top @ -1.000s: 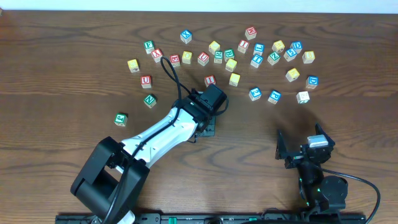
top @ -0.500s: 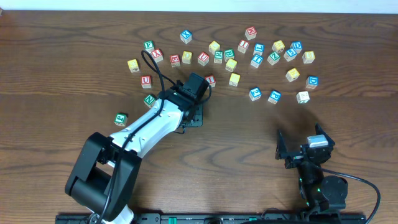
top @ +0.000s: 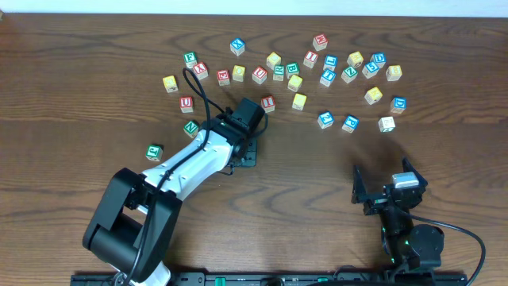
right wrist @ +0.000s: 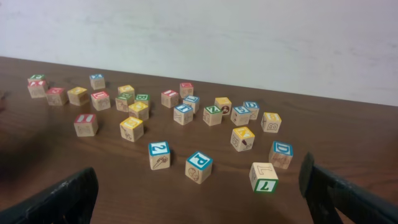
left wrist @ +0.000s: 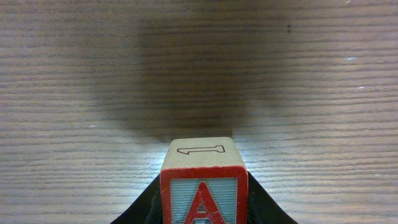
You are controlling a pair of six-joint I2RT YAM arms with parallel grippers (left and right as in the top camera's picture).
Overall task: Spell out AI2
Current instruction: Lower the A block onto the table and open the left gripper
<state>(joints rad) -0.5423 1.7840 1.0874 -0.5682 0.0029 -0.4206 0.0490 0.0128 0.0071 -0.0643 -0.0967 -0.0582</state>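
Note:
My left gripper should next go down a little to the bare wood just below and let go of the red A cube, because that wood is clear of other cubes.
The red A cube (left wrist: 202, 186) sits between the jaws of my left gripper (left wrist: 204, 208), which is shut on it just above the wood. From overhead the left gripper (top: 243, 149) covers that cube, left of the table's middle. The red I cube (top: 268, 102) (right wrist: 86, 123) rests on the table just beyond the gripper, to its right. Farther right lies the blue 2 cube (top: 325, 119) (right wrist: 159, 154). My right gripper (top: 387, 195) (right wrist: 199, 205) stands open near the front right, nothing between its fingers.
Several other letter cubes lie scattered across the back of the table (top: 95, 48). Two green-lettered cubes (top: 155, 151) (top: 191, 127) lie left of my left arm. A blue P cube (top: 350, 123) and a green-edged cube (top: 386, 124) stand beyond my right gripper.
My left gripper has carried the A cube to the left and slightly back over the last second, then nearly stopped. The right arm has not moved.

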